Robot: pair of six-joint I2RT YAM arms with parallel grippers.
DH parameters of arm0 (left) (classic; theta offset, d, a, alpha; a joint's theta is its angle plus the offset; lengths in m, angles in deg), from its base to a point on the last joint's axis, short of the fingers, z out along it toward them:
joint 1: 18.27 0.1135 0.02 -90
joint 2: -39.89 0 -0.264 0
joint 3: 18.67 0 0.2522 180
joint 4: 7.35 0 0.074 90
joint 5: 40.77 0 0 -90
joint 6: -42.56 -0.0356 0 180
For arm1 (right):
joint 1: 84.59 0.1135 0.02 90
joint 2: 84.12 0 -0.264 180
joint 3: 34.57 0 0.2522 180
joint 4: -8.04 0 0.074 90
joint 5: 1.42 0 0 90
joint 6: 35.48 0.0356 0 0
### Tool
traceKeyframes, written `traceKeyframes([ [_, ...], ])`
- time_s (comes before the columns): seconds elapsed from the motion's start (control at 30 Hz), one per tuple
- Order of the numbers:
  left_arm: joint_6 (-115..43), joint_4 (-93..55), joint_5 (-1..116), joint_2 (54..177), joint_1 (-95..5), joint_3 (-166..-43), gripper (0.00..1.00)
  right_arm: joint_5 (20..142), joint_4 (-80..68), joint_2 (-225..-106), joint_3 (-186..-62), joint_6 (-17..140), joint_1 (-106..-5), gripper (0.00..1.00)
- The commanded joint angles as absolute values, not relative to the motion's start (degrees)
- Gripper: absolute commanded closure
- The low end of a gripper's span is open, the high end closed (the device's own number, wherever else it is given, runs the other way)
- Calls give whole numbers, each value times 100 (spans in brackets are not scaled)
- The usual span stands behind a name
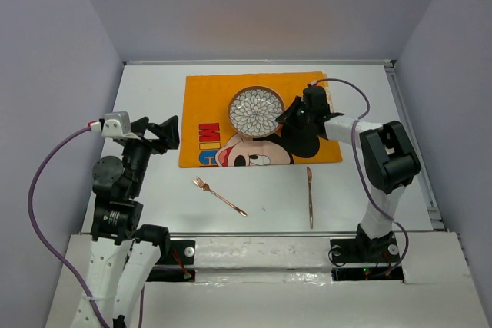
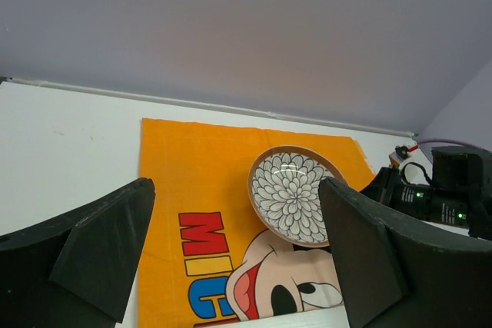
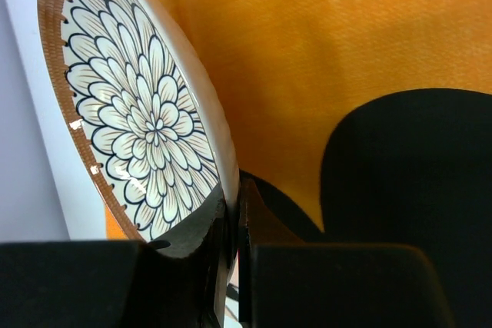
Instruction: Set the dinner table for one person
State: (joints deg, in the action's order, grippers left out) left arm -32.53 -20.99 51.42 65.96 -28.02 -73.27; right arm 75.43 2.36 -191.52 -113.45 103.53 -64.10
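The plate [image 1: 257, 111] is still hanging tilted above the orange cartoon placemat. My right gripper needs to lower it onto the middle of the placemat next and let go of the plate's rim.
A round plate [image 1: 257, 111] with a black-and-white flower pattern and a brown rim is over the upper middle of the orange cartoon placemat [image 1: 211, 101], which lies on the white dinner table [image 1: 154, 190]. My right gripper [image 1: 286, 117] is shut on the plate's right rim; in the right wrist view its fingers [image 3: 201, 245] pinch the rim of the plate [image 3: 138, 128], which looks tilted. My left gripper [image 1: 171, 134] is open and empty at the table's left, apart from the placemat. The plate [image 2: 292, 193] also shows in the left wrist view. A copper fork [image 1: 218, 195] and a copper knife [image 1: 310, 196] lie in front of the placemat.
Pale grey-lilac walls [image 1: 61, 51] close the table on the left, back and right. A raised rail [image 1: 411, 136] runs along the table's right edge. The arm bases stand at the near edge [image 1: 261, 243].
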Motion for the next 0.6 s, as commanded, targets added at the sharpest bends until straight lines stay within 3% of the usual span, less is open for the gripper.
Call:
traceKeyframes([
  [0.0,-3268,-1856,5256,6670,-2811,-7312,1,7196,1160,-19161,-11504,10690,-6499,100],
  [0.4,-3268,-1847,5292,6687,-2811,-7303,1,7205,1213,-19328,-11399,10743,-6605,100],
  [0.57,-3268,-1838,5301,6679,-2811,-7303,1,7144,1151,-19398,-11284,10725,-6605,71],
])
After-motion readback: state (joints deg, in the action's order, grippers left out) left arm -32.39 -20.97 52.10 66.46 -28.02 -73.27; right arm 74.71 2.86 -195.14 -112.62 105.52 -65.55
